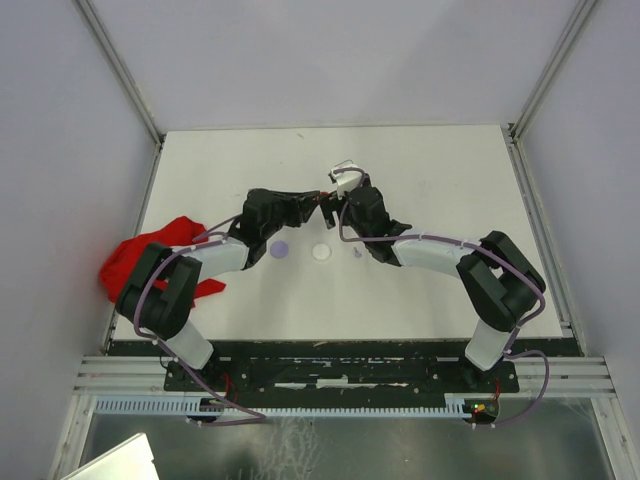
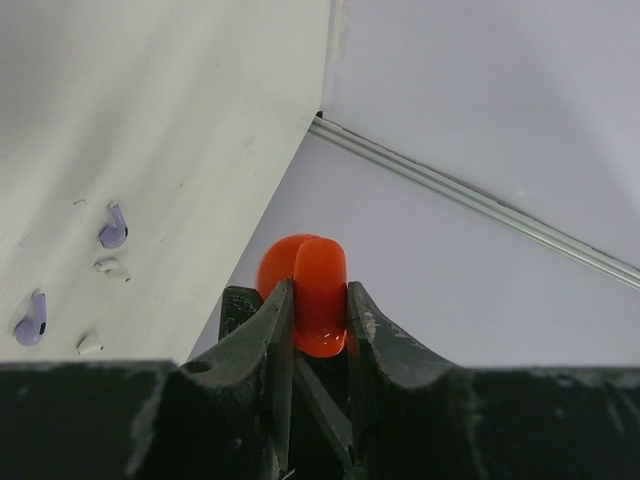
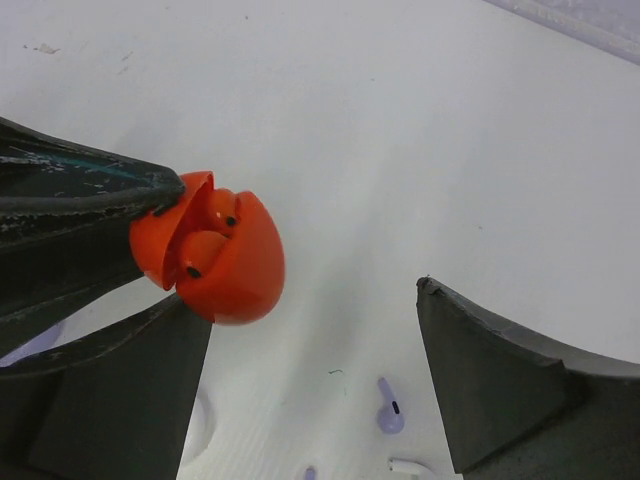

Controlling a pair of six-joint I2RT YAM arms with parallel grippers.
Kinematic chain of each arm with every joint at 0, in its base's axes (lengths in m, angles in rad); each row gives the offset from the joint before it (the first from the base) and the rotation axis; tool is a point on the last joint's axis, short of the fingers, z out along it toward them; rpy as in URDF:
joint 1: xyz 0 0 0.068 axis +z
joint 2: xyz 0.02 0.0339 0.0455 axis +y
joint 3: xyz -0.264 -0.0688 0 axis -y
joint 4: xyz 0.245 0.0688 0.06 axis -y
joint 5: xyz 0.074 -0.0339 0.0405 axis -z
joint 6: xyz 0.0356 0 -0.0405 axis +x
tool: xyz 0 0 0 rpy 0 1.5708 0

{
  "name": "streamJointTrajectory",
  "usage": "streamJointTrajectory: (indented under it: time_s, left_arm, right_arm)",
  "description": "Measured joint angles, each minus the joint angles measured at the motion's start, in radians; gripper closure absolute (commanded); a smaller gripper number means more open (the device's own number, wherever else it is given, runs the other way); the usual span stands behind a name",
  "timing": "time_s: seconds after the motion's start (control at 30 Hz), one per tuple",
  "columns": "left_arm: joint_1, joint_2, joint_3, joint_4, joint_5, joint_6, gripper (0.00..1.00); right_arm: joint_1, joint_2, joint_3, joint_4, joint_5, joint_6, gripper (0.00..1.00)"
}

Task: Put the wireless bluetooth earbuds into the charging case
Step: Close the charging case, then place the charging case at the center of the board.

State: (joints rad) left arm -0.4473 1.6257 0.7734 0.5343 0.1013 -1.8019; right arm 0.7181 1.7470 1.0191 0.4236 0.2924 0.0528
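Note:
Both red earbuds are inside, so next I will turn my left gripper and lower the red charging case (image 2: 303,275) toward the empty table beyond the white disc.
My left gripper (image 2: 320,288) is shut on a red charging case (image 2: 303,275) and holds it above the table. In the right wrist view the case (image 3: 235,270) is open, with two red earbuds (image 3: 205,248) sitting inside it. My right gripper (image 3: 310,300) is open and empty, its jaws wide apart just right of the case. In the top view the two grippers meet at mid-table, left (image 1: 314,208) and right (image 1: 335,206). Two lilac earbuds (image 2: 113,230) (image 2: 30,322) and two white earbuds (image 2: 110,267) (image 2: 88,345) lie loose on the table.
A lilac disc (image 1: 281,248) and a white disc (image 1: 321,254) lie on the table below the grippers. A red cloth (image 1: 135,262) lies at the left edge by the left arm. The table's back edge meets the wall (image 2: 480,200).

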Motion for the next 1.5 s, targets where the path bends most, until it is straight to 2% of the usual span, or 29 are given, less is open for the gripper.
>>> streamJointTrajectory:
  time_s: [0.37, 0.47, 0.63, 0.9, 1.2, 1.5]
  left_arm:
    - [0.025, -0.002, -0.027, -0.005, 0.005, 0.0, 0.97]
    - [0.047, 0.0, -0.027, -0.016, 0.004, 0.025, 0.97]
    - [0.088, 0.064, 0.001, -0.017, 0.0, 0.151, 0.97]
    - [0.101, 0.235, 0.083, 0.048, 0.005, 0.37, 0.97]
    - [0.1, 0.327, 0.134, 0.119, 0.007, 0.549, 0.81]
    - [0.1, 0.376, 0.159, 0.152, 0.016, 0.632, 0.73]
  right_arm:
    - [-0.005, -0.004, -0.002, -0.027, 0.076, -0.024, 0.06]
    - [-0.014, -0.024, 0.007, -0.13, 0.103, 0.018, 0.05]
    - [-0.043, -0.034, 0.109, -0.366, 0.076, 0.1, 0.05]
    - [-0.065, -0.063, 0.117, -0.517, 0.023, 0.153, 0.05]
    - [-0.065, -0.065, 0.117, -0.586, -0.045, 0.163, 0.05]
    - [-0.065, -0.065, 0.117, -0.608, -0.083, 0.168, 0.05]
